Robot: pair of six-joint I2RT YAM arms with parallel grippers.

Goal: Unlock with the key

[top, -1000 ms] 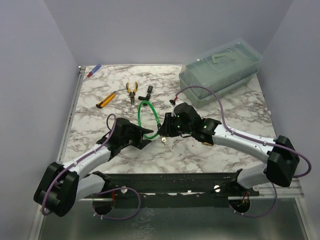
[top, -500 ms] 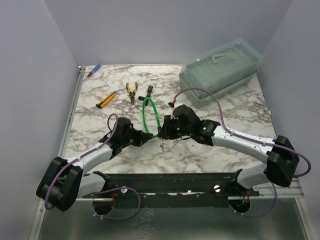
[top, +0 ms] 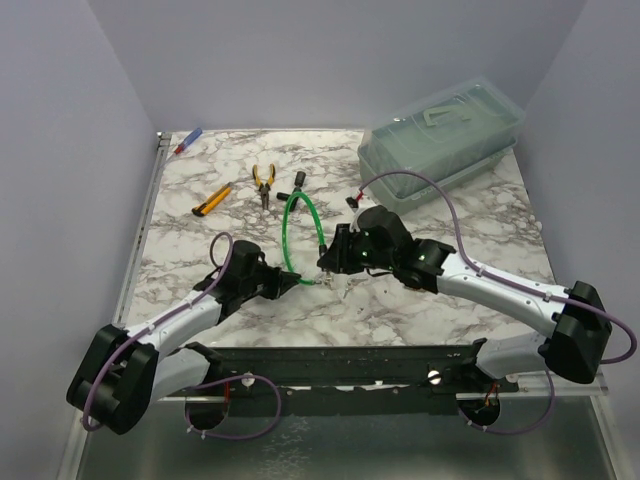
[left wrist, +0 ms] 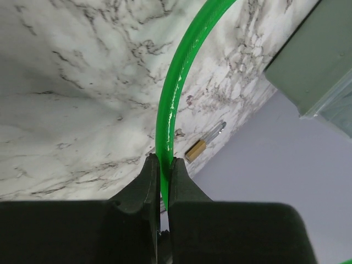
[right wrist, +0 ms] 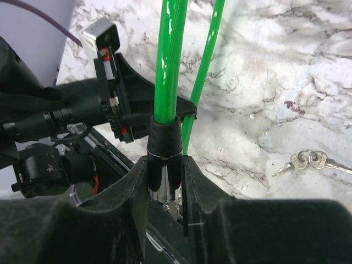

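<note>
My left gripper holds the green cable. Next it should carry the cable to the bare marble to its left in the top view, lower it and let it go.
A green cable arcs up over the marble table. Its black and chrome lock head sits between the fingers of my right gripper, which is shut on it near the table's middle. My left gripper is shut on the thin green cable just to the left; in the right wrist view its tips pinch the cable beside the lock head. The key, small and silver on a ring with another, lies flat on the marble, apart from both grippers.
Orange-handled pliers, a black L-shaped tool, a yellow utility knife and a marker lie at the back left. A clear lidded box stands at the back right. A black rail runs along the near edge.
My left gripper has moved down and closed on the green cable. The cable loop has risen and narrowed. My right gripper has shifted slightly right, keeping the lock head.
</note>
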